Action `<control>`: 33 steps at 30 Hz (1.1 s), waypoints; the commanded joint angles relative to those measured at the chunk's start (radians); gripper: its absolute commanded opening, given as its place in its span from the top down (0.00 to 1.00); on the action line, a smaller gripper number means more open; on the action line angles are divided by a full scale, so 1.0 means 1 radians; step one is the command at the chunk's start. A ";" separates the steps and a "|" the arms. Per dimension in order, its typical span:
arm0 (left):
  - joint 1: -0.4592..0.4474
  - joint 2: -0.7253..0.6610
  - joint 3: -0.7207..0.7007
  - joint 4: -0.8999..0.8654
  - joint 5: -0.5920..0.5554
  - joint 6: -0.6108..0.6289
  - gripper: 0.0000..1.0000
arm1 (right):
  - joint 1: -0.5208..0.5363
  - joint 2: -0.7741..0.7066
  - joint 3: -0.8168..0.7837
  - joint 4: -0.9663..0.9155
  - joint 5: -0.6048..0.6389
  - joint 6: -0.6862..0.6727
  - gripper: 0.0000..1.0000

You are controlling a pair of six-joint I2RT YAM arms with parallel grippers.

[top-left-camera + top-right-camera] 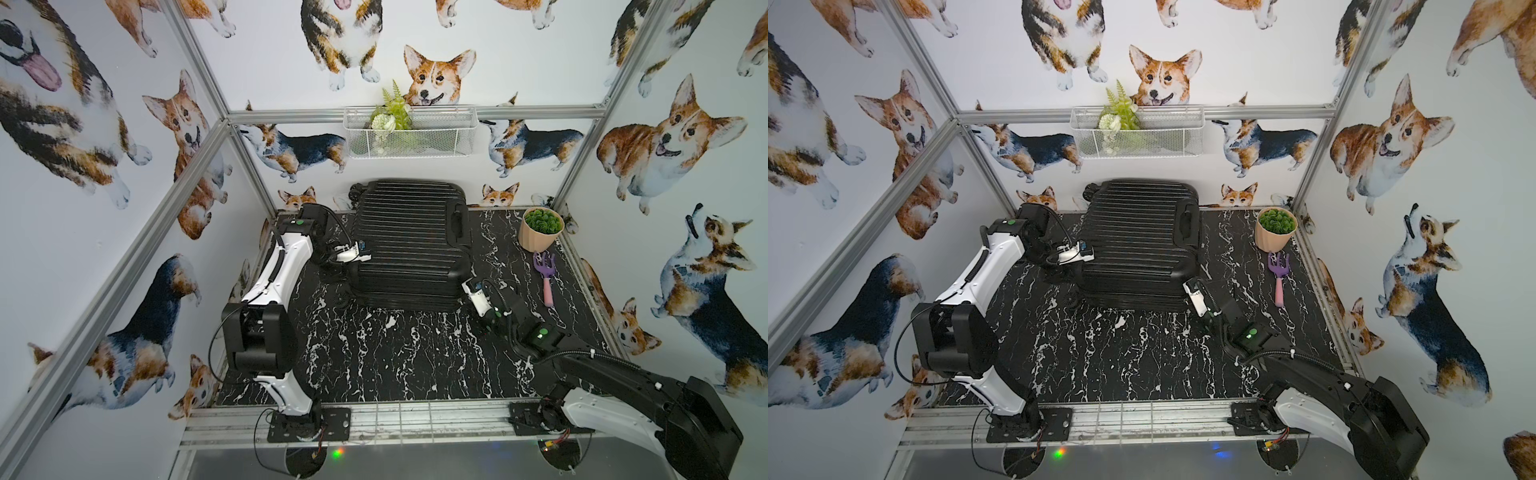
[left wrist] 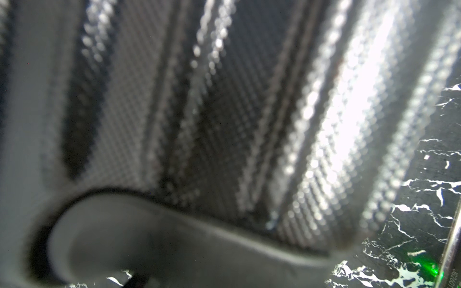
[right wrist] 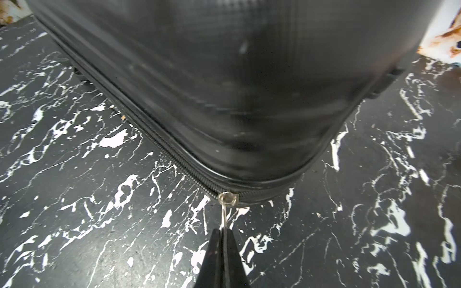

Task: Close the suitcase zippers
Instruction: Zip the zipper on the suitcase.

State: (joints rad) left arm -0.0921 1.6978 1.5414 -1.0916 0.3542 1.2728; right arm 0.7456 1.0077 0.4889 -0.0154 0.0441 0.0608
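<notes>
The near zipper band runs from my right gripper toward my left gripper. Next I need to pull the slider along it off the suitcase's corner and let go of the tab.
The black ribbed suitcase lies flat at the back middle of the table in both top views, its halves together. In the right wrist view the zippers' band runs along the seam to a silver slider at the case's near right corner. My right gripper is shut on the thin metal pull tab hanging from that slider. My left gripper rests at the left edge of the case's top. Its wrist view shows blurred ribbed shell, with some of the marbled table at the right edge.
A potted green plant stands at the back right, with a purple and pink garden fork lying in front of it. A white wire basket hangs on the back wall. The black marbled table stretches in front of the case.
</notes>
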 commanded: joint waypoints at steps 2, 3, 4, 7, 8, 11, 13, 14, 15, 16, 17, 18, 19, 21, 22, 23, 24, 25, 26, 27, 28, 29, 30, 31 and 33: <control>0.000 0.001 0.000 0.042 0.014 -0.072 0.55 | 0.006 0.018 -0.007 0.060 -0.154 0.018 1.00; 0.000 -0.001 -0.001 0.042 0.015 -0.078 0.55 | 0.005 0.026 -0.007 0.072 -0.156 0.021 1.00; -0.001 -0.006 -0.003 0.041 0.021 -0.086 0.55 | 0.005 0.036 -0.007 0.087 -0.158 0.026 1.00; -0.006 -0.031 -0.010 0.024 0.049 -0.103 0.55 | 0.007 0.063 -0.004 0.128 -0.139 0.043 1.00; -0.009 -0.032 -0.020 0.025 0.054 -0.110 0.55 | 0.006 0.073 -0.003 0.140 -0.129 0.049 1.00; -0.021 -0.080 -0.056 0.024 0.043 -0.133 0.55 | 0.006 0.100 0.005 0.167 -0.094 0.067 1.00; -0.030 -0.100 -0.084 0.024 0.040 -0.150 0.55 | 0.006 0.106 0.007 0.184 -0.076 0.074 1.00; -0.033 -0.112 -0.100 0.027 0.041 -0.159 0.55 | 0.006 0.130 0.008 0.191 -0.071 0.075 1.00; -0.037 -0.122 -0.114 0.031 0.040 -0.167 0.55 | 0.006 0.140 0.009 0.196 -0.070 0.076 1.00; -0.042 -0.132 -0.128 0.036 0.039 -0.176 0.55 | 0.006 0.147 0.010 0.201 -0.069 0.077 1.00; -0.045 -0.141 -0.140 0.041 0.036 -0.185 0.55 | 0.007 0.153 0.011 0.205 -0.067 0.080 1.00; -0.050 -0.152 -0.152 0.043 0.034 -0.194 0.55 | 0.007 0.158 0.011 0.209 -0.066 0.080 1.00; -0.055 -0.159 -0.162 0.045 0.032 -0.203 0.55 | 0.006 0.161 0.011 0.215 -0.063 0.083 1.00; -0.063 -0.175 -0.181 0.048 0.032 -0.217 0.55 | 0.007 0.168 0.009 0.228 -0.055 0.089 1.00; -0.066 -0.181 -0.191 0.051 0.031 -0.223 0.55 | 0.006 0.171 0.007 0.234 -0.051 0.090 1.00; -0.067 -0.186 -0.198 0.054 0.030 -0.227 0.55 | 0.006 0.172 0.005 0.237 -0.044 0.093 1.00; -0.069 -0.193 -0.206 0.059 0.027 -0.230 0.54 | 0.007 0.174 0.004 0.240 -0.029 0.098 1.00; -0.068 -0.197 -0.212 0.063 0.025 -0.230 0.54 | 0.006 0.175 0.001 0.244 -0.008 0.104 1.00; -0.069 -0.200 -0.215 0.068 0.020 -0.229 0.54 | 0.006 0.177 0.000 0.246 0.011 0.108 1.00; -0.069 -0.203 -0.217 0.068 0.014 -0.228 0.54 | 0.007 0.177 0.000 0.246 0.029 0.110 1.00; -0.069 -0.205 -0.215 0.066 0.010 -0.225 0.54 | 0.005 0.181 0.002 0.245 0.037 0.106 1.00; -0.069 -0.207 -0.213 0.062 0.008 -0.220 0.54 | 0.005 0.184 0.006 0.242 0.044 0.100 1.00; -0.068 -0.209 -0.211 0.057 0.006 -0.211 0.54 | 0.005 0.187 0.009 0.240 0.052 0.097 1.00; -0.069 -0.212 -0.210 0.052 0.005 -0.200 0.54 | 0.005 0.193 0.015 0.235 0.061 0.093 1.00; -0.070 -0.219 -0.214 0.052 0.000 -0.183 0.53 | 0.005 0.204 0.028 0.222 0.079 0.086 1.00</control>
State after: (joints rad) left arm -0.1631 1.4914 1.3293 -0.9958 0.3626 1.0946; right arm 0.7509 1.2007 0.4984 0.1886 0.0723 0.1566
